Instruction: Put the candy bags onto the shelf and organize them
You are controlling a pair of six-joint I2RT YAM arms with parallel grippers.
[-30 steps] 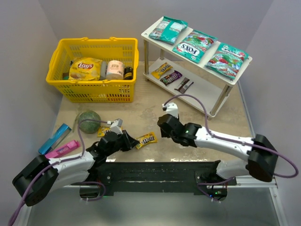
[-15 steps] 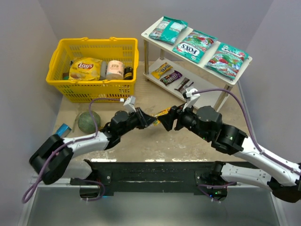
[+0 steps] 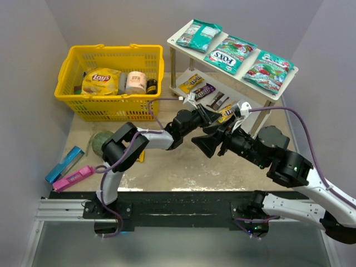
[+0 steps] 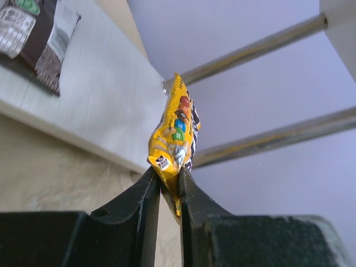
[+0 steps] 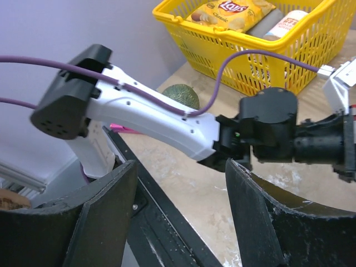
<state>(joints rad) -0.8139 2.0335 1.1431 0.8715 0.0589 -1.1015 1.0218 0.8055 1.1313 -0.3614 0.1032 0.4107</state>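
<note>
The yellow packet in my left gripper moves outward, down and free onto the bare board (image 3: 232, 102) (image 4: 114, 92) beside the brown packet next, since that free space lies outward.
My left gripper (image 3: 213, 115) is shut on a small yellow candy packet (image 3: 225, 113), held in the air at the front edge of the white shelf's (image 3: 245, 108) lower board. In the left wrist view the packet (image 4: 177, 125) stands up out of the closed jaws (image 4: 169, 179), over the lower board (image 4: 105, 100). Three teal candy bags (image 3: 230, 54) lie on the top board. A yellow packet (image 3: 190, 82), a purple one (image 3: 202, 90) and a brown one (image 3: 217, 100) lie on the lower board. My right gripper (image 3: 204, 144) hangs open and empty higher than the left one, its fingers (image 5: 111, 211) wide apart.
A yellow basket (image 3: 72, 94) holding a Lay's bag (image 3: 101, 80) and jars stands at the back left. A green ball (image 3: 103, 143), a flat blue packet (image 3: 65, 163) and a pink item (image 3: 75, 176) lie at the left. The left forearm (image 5: 161, 119) crosses right in front of my right gripper.
My left arm has carried the yellow packet from the table's middle up and right to the shelf's lower board. My right gripper has opened wider and risen.
</note>
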